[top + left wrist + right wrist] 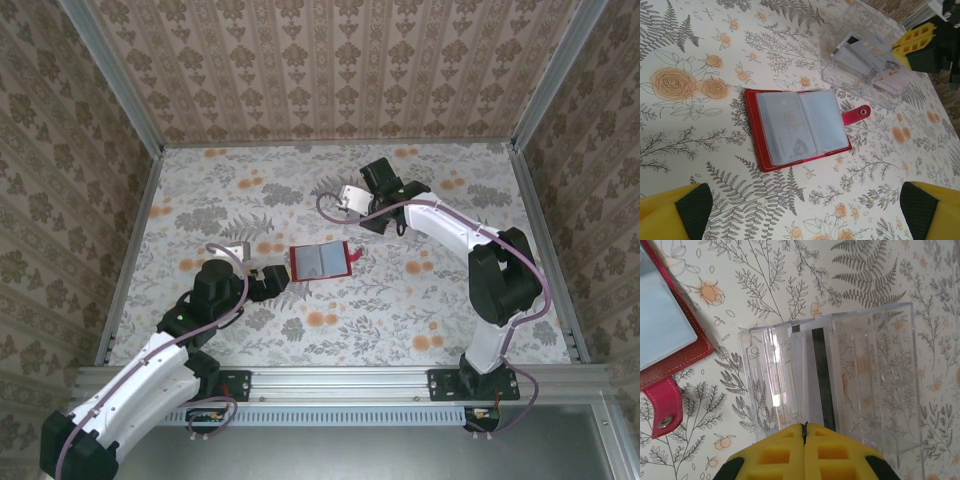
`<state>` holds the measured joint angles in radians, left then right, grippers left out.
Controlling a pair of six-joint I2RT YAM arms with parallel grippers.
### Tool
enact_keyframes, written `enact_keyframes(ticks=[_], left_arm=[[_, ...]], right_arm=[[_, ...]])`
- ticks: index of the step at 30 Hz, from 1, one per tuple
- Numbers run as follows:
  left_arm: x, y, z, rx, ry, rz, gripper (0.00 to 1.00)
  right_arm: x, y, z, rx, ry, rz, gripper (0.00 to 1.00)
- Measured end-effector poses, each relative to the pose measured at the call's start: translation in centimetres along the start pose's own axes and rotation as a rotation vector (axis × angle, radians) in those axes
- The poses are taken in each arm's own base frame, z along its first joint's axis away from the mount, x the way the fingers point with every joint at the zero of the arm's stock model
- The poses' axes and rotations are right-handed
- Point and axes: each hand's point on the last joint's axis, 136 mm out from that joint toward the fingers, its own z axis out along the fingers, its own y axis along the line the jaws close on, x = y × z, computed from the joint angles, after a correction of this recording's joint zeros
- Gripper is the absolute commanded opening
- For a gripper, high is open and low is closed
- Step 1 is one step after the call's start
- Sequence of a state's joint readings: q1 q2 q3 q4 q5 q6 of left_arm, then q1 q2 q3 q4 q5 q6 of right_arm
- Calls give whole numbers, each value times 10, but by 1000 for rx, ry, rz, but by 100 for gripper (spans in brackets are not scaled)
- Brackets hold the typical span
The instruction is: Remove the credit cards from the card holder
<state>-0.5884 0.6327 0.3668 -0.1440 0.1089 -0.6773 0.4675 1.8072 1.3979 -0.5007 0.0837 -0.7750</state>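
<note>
My right gripper moves down into the clear box (880, 365) next and lets go of the edge-on credit card there, since the dark-striped card already sits inside.
The red card holder (320, 261) lies open and flat mid-table, grey-blue pockets up (797, 127), its closing tab (857, 114) pointing right. A pale card shows through the left pocket. More credit cards (865, 52) sit in a clear plastic box (880, 365); one has a dark stripe (821, 370). My left gripper (807, 217) hovers just short of the holder's near edge, open, its fingers far apart with nothing between them. My right gripper (805, 432) is shut over the box's near rim, its yellow fingers pressed together. The holder's corner and tab (662, 410) lie to its left.
The clear box (350, 197) stands just beyond the holder, toward the back right. The floral tabletop is fenced by metal rails and patterned walls. The right arm's yellow fingers (912, 47) show beside the box in the left wrist view.
</note>
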Motion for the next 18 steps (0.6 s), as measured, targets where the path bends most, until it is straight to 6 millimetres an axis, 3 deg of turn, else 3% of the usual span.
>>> enact_keyframes(ticks=[18], left_arm=[[3,3,0,-11,10,-2,100]], right_arm=[[-5,-14,2,33,3,-30,0]])
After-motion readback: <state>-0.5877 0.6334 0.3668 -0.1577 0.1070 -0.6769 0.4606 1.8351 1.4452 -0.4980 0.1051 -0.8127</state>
